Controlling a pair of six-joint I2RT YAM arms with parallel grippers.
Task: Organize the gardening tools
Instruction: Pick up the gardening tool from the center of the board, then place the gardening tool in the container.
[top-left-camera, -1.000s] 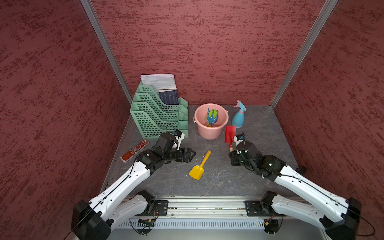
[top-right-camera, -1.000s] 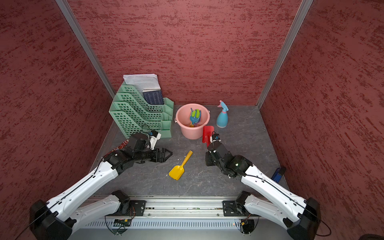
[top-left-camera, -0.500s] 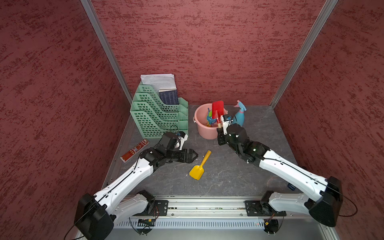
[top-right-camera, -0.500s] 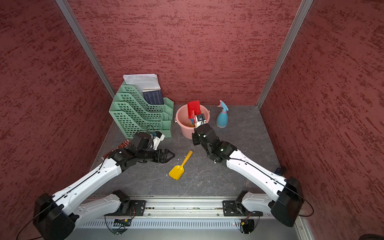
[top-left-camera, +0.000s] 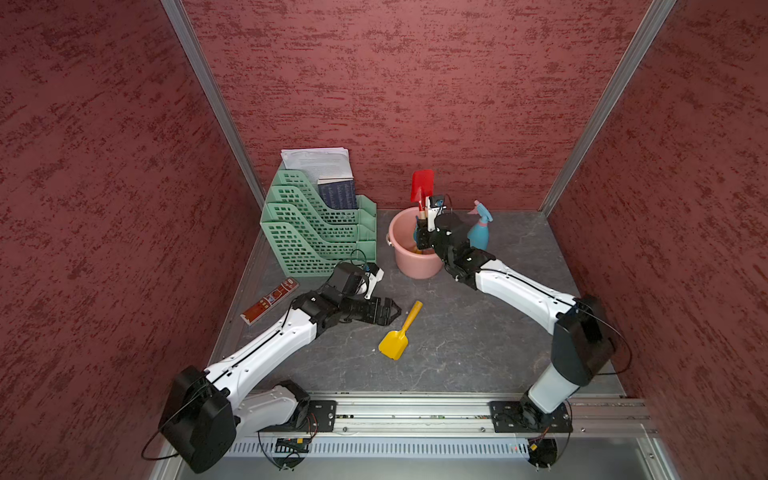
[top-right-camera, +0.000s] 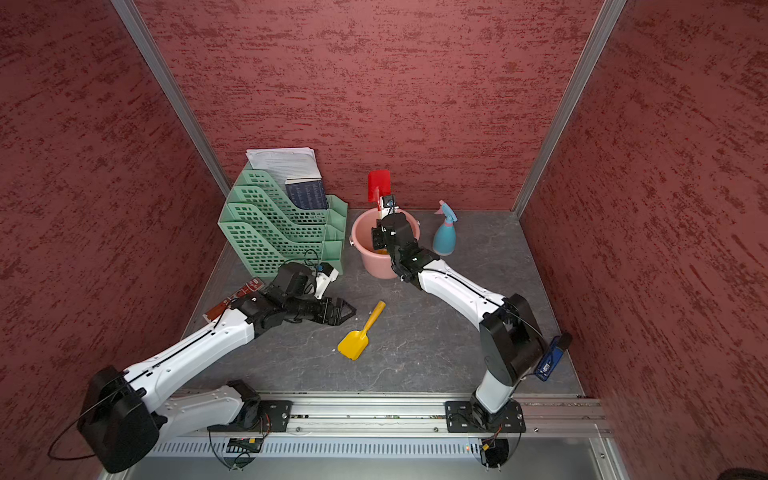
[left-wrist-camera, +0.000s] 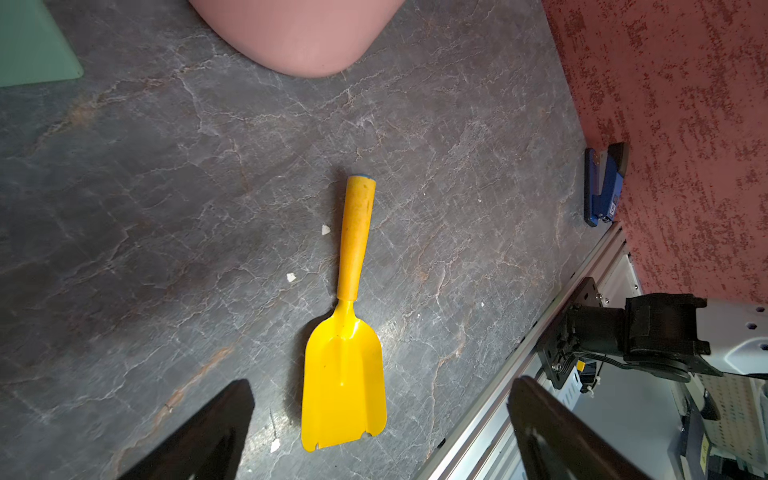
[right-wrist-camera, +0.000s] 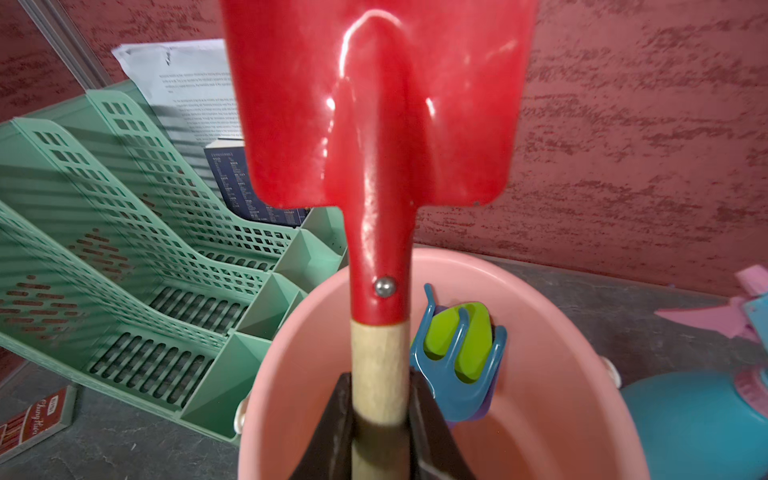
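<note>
My right gripper should next move down a little into the pink bucket's opening (right-wrist-camera: 326, 376) and let go of the spade's wooden handle, as the fork (right-wrist-camera: 457, 386) and trowel are already leaning inside.
My right gripper (right-wrist-camera: 380, 386) is shut on the wooden handle of the red spade (right-wrist-camera: 374, 124). It holds the spade upright, blade up, over the pink bucket (top-left-camera: 399, 257); both top views show the blade (top-right-camera: 378, 185) above the rim. Inside the bucket lean a blue three-prong fork (right-wrist-camera: 457, 386) and a green trowel (right-wrist-camera: 457, 336). The light-blue spray bottle (top-left-camera: 478, 232) stands right of the bucket. The yellow scoop (top-left-camera: 397, 336) lies flat mid-table. My left gripper (left-wrist-camera: 382, 384) is open, well above the table, to the left of the scoop without touching it.
A green slotted rack (top-left-camera: 316, 237) with papers and a dark book stands at the back left, beside the bucket. A red-brown flat box (top-left-camera: 270, 300) lies by the left wall. A blue stapler (left-wrist-camera: 602, 187) sits against the right wall. The metal rail (top-left-camera: 415, 415) runs along the front.
My right gripper has lifted the red spade from in front of the bucket to above it. My left gripper has edged slightly toward the yellow scoop.
</note>
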